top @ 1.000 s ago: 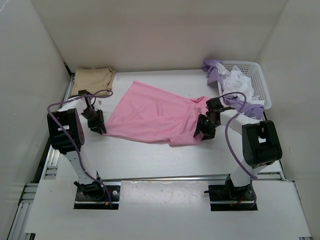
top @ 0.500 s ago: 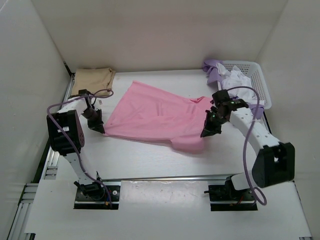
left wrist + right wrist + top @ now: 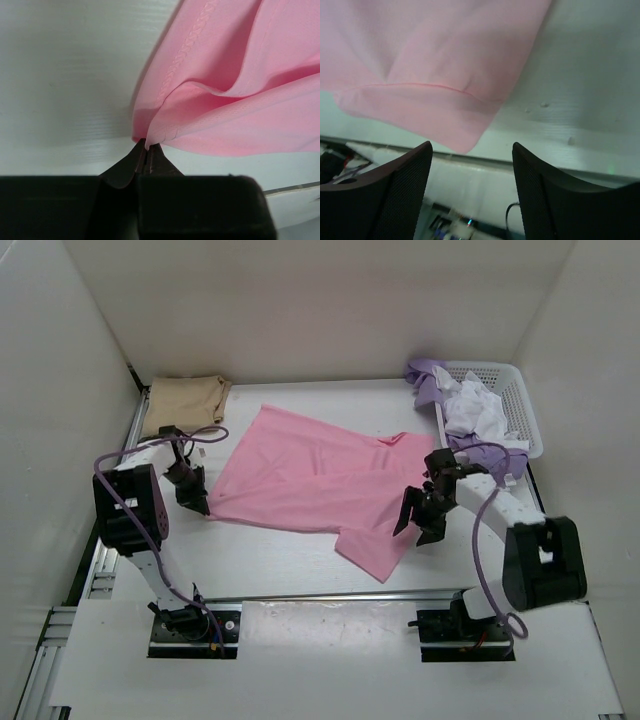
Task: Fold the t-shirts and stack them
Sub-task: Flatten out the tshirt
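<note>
My open right gripper moves back and down onto the side edge of the shirt's near flap [image 3: 396,558] [image 3: 485,121] next, since my left gripper already pinches the shirt's opposite corner.
The pink t-shirt [image 3: 310,475] lies spread across the middle of the table. My left gripper [image 3: 198,503] is shut on its near-left corner [image 3: 150,137], the cloth pinched between the black fingertips. My right gripper [image 3: 415,525] hangs open just right of the shirt's near-right flap [image 3: 445,125], nothing between its fingers [image 3: 410,185]. A folded tan-beige t-shirt [image 3: 185,400] rests at the back left. White [image 3: 475,410] and lavender [image 3: 430,380] t-shirts are piled in and over the basket.
A white plastic mesh basket [image 3: 520,405] stands at the back right. White walls close in the left, back and right sides. The table's near edge and a metal rail [image 3: 330,595] run in front of the arm bases.
My right gripper let go of the pink shirt's right side and opened, moving toward the near edge; the released flap now lies lower on the table. My left gripper shut on the corner.
</note>
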Controlling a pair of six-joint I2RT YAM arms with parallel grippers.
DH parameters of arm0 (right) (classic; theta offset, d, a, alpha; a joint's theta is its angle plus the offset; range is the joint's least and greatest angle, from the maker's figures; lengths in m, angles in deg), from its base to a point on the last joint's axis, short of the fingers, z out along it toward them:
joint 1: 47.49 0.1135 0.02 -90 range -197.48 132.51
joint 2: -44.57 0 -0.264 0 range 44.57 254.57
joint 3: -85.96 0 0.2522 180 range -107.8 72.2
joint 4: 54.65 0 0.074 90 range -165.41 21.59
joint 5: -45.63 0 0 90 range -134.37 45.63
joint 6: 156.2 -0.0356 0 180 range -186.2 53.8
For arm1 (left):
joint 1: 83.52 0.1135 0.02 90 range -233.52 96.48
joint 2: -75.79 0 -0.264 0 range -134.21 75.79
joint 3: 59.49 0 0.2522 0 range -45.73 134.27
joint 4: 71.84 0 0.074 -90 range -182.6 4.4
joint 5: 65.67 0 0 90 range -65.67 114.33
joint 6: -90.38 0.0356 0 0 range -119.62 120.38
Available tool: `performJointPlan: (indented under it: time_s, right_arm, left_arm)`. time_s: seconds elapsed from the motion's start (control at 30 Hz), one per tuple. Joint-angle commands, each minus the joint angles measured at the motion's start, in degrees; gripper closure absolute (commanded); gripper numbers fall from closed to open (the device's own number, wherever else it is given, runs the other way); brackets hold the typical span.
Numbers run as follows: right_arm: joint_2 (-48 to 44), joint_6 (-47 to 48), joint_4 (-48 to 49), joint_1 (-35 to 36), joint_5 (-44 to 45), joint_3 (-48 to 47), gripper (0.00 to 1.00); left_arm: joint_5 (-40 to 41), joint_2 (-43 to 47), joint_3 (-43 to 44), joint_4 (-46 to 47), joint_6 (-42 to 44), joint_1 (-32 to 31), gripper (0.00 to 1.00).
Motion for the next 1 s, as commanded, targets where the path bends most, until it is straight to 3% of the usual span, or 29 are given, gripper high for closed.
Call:
performJointPlan:
  time_s: [0.0,0.07,0.23,0.5,0.7,0.83,0.97]
  right_arm:
    - [-11.1,2.5,4.1,4.6,7.2,3.9,0.30]
    - [-17.6,0.8,4.6,8.9,12.9,7.1,0.29]
    - [-19.8,-12.6,7.1,10.9,10.7,15.7,0.29]
    - [-10.8,-25.5,15.7,20.7,14.1,14.0,0.34]
    - [-2.7,-34.2,14.6,26.9,14.6,13.5,0.55]
    - [-2.6,-36.1,15.7,24.2,15.2,13.5,1.00]
    - [-5.7,-30.0,16.4,17.2,18.6,10.5,1.00]
  left_arm:
    - [-0.6,4.6,-1.3,0.3,0.2,-0.3,0.90]
    - [-0.6,5.2,-1.9,0.3,0.2,-0.3,0.90]
    - [0.6,6.3,-2.4,0.3,0.2,-0.3,0.90]
    - [1.1,6.3,-1.9,-0.4,0.2,-0.3,0.90]
    - [3.3,6.8,-1.4,-0.9,0.2,-0.3,0.90]
    - [4.4,8.4,-2.7,-1.0,0.2,-0.3,0.90]
    - [7.1,8.4,-3.4,-0.4,0.2,-3.2,0.90]
